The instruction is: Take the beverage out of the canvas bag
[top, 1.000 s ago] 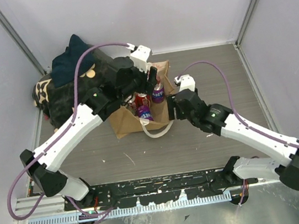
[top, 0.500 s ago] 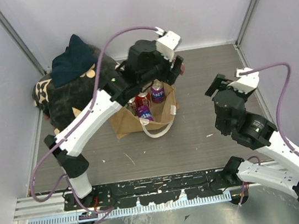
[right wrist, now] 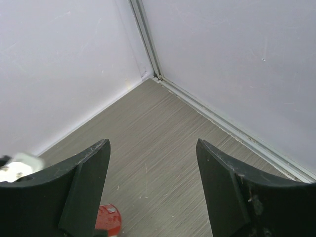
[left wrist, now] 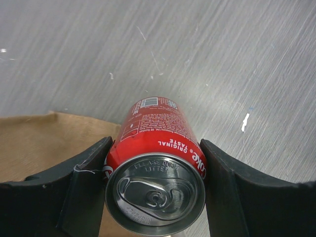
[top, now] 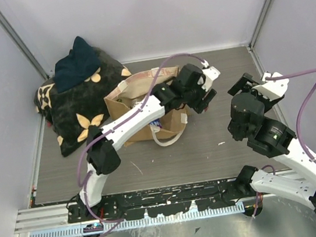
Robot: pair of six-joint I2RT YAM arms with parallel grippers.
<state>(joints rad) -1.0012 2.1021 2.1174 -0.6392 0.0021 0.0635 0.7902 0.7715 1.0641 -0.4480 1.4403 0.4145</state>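
The can (left wrist: 157, 148) still hangs beside the bag over clear table, so my left gripper should go down and back to the bare spot near the white mark.
The tan canvas bag (top: 120, 94) stands at mid-table with its cream handle (top: 169, 138) hanging at the front. My left arm reaches across it and hides most of its inside. My left gripper (top: 202, 98) is just past the bag's right side, shut on a red Coke can (left wrist: 157, 148). The can hangs top-up over bare table, with the bag's fabric (left wrist: 44, 143) at lower left. My right gripper (top: 254, 83) is open and empty, raised to the right of the can. The can's end shows low in the right wrist view (right wrist: 106, 220).
A black cushion with beige flower prints (top: 79, 103) lies left of the bag against the left wall, with a dark blue cloth (top: 77, 61) on top. Grey walls close the back and sides. The right wrist view shows the back corner seam (right wrist: 154, 76).
My left gripper has come down and swung right with the red can in it. My right arm has pulled back from the bag and risen.
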